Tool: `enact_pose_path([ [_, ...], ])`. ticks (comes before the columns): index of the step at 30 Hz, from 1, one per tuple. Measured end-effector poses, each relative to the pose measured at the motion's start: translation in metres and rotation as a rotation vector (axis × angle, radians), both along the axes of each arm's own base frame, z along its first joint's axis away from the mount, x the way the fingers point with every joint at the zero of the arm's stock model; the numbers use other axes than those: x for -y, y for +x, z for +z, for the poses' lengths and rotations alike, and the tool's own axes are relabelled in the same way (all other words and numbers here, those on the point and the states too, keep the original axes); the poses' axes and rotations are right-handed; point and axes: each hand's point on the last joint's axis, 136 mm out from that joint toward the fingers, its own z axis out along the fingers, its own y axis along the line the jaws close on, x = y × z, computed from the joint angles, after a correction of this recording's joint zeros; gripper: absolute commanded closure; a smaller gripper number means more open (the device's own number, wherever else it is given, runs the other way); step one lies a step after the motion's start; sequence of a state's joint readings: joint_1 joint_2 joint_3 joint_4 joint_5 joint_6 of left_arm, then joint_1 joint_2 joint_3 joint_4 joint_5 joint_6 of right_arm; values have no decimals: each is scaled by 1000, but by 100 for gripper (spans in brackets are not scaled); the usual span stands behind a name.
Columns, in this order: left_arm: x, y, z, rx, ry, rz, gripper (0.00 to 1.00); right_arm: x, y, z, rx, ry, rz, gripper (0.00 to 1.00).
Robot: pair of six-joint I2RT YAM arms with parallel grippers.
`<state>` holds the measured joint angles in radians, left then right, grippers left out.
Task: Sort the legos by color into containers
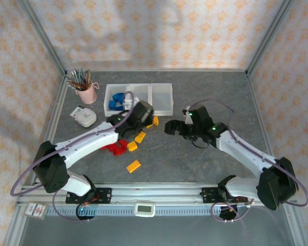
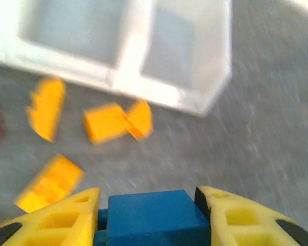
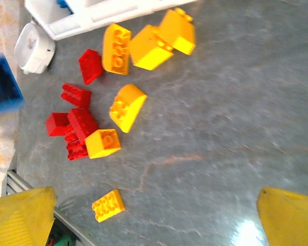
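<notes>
I will carry the blue brick with my left gripper outward and toward the pink cup, over the bin that already holds blue bricks, to release it with its color.
My left gripper (image 2: 149, 197) is shut on a blue brick (image 2: 151, 215), held above the table just in front of the containers (image 2: 128, 82). In the top view this gripper (image 1: 138, 114) hovers at the near edge of the row of three white bins (image 1: 150, 97), whose left bin holds several blue bricks (image 1: 118, 100). Yellow bricks (image 1: 140, 137) and red bricks (image 1: 114, 148) lie scattered on the table below it, with one yellow plate (image 1: 133, 166) apart nearer the front. My right gripper (image 1: 172, 126) stands open and empty over bare table (image 3: 156, 215), right of the yellow (image 3: 128, 106) and red (image 3: 77, 128) bricks.
A pink cup of pencils (image 1: 86, 92) stands at the back left. A small white round device (image 1: 85, 118) lies in front of it. The metal rail (image 1: 154, 192) runs along the near edge, and the frame posts bound the sides.
</notes>
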<state>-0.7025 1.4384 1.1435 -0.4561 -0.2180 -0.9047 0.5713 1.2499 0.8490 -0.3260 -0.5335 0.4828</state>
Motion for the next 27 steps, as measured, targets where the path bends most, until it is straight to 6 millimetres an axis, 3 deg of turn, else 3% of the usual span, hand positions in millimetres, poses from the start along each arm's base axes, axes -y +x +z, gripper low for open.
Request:
enact_pose_path([
  [3,-53,26,3,10,49,101,67,-31,13,9,45,16,42,0],
  [6,-96,50,-8,-17,117,180,67,-58,24,17,93,39,74,0],
  [11,-136,93,-32,-77,195,245,67,-77,42,16,128,52,76,0],
  [15,-154,126,-46,-96,231,269,58,-80,52,7,127,33,61,0],
  [19,-157,153,-53,-101,274,255,44,-83,60,7,139,19,53,0],
  [27,-155,158,-54,-102,303,222,33,-83,72,12,169,-25,39,0],
])
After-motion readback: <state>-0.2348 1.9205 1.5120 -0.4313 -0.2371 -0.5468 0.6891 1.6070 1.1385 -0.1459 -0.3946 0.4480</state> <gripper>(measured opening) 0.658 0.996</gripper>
